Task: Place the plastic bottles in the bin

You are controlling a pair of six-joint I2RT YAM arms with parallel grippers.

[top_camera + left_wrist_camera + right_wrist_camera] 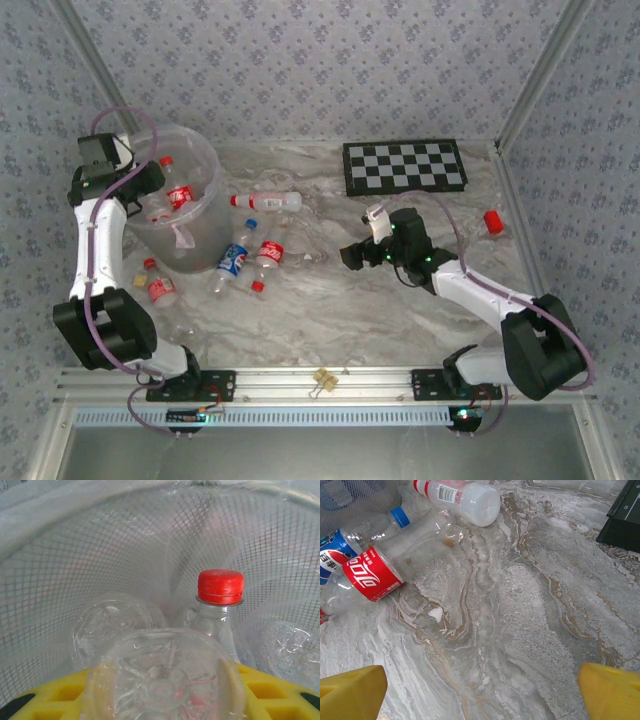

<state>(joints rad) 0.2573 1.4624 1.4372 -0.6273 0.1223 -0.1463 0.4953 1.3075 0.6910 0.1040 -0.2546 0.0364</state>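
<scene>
Next, my left gripper shifts sideways in the bin toward the red-capped bottle (177, 188), then releases the clear bottle.
The bin (205, 225) stands at the back left, its meshed frosted wall (100, 555) curving round the left wrist view. My left gripper (150, 182) reaches over its rim, shut on a clear bottle (165, 680) whose base sits between the yellow fingers (280, 690). Below it a red-capped bottle (220, 587) stands inside the bin. On the table right of the bin lie a white-labelled bottle (270, 201), a Pepsi bottle (235, 258) and a Coca-Cola bottle (370, 572). Another red-labelled bottle (158, 286) lies in front of the bin. My right gripper (355, 255) hangs open over bare marble.
A black-and-white checkerboard (405, 166) lies at the back right, its edge (625, 525) near the right arm. A small red block (492, 222) sits by the right wall. A binder clip (325, 378) rests on the front rail.
</scene>
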